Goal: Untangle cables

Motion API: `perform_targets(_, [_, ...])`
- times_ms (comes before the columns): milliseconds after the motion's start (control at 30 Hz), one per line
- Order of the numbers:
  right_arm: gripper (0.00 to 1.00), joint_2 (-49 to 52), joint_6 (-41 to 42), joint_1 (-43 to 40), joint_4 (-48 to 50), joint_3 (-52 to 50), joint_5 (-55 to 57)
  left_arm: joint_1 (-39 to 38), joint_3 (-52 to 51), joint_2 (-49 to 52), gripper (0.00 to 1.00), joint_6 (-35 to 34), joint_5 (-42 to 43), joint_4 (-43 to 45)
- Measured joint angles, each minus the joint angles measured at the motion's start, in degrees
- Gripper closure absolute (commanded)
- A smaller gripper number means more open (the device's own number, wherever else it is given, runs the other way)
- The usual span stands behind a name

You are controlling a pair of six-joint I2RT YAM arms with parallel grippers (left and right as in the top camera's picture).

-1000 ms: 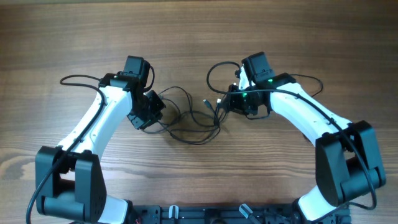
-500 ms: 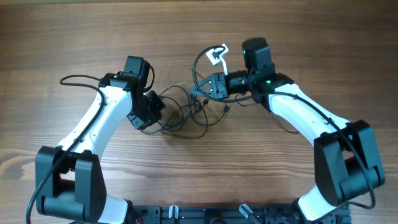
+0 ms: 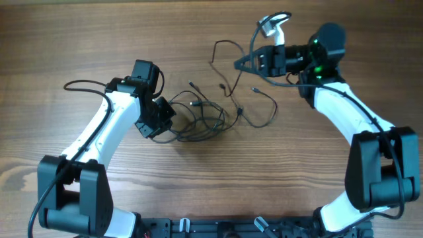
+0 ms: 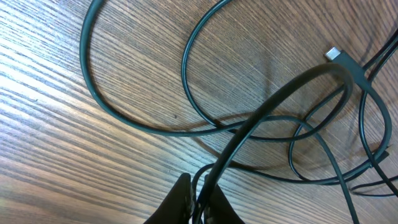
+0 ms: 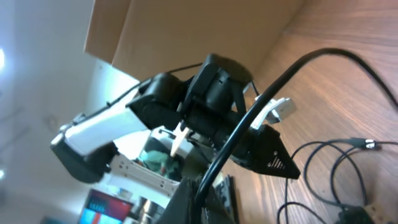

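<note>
My right gripper swings away from the tangle next, toward the right in the overhead view, and tips down to release its black cable where the table is empty.
The thin black cables lie in a loose tangle on the wooden table at centre. My left gripper is at the tangle's left edge and is shut on a black strand. A silvery plug lies beyond it. My right gripper is raised at the far right and is shut on another black cable. The wrist camera's white mount sticks up behind the gripper. A strand hangs from it down to the tangle, and a loop trails to the right.
A thicker black arm cable arcs off the left arm, and another off the right arm. The left arm fills the right wrist view. The table is bare wood at the back left.
My right gripper has swung up, back and to the right with its cable, drawing strands out of the tangle toward the right. The left arm has stayed put, still holding its strand.
</note>
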Motion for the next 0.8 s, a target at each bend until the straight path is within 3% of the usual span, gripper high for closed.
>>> perform_targets(167, [0.96,0.15,-5.22,-1.75,-18.4,0.24,4.81,0.0,0.0,0.0,0.91,0.0,0.0,0.0])
perform_targets(267, [0.96,0.15,-15.34,-1.9,-36.89,0.2,13.51,0.0,0.0,0.0,0.91,0.0,0.02,-0.55])
perform_targets(567, [0.95,0.22,-39.89,-6.56,-71.73,3.45,38.91,0.0,0.0,0.0,0.91,0.0,0.0,-1.01])
perform_targets(667, [0.96,0.22,-45.97,-10.73,-84.91,8.98,53.09,0.0,0.0,0.0,0.91,0.0,0.0,-1.05])
perform_targets(800, [0.96,0.22,-44.65,-15.74,-97.02,13.66,77.75,0.0,0.0,0.04,0.91,0.0,0.0,-0.61])
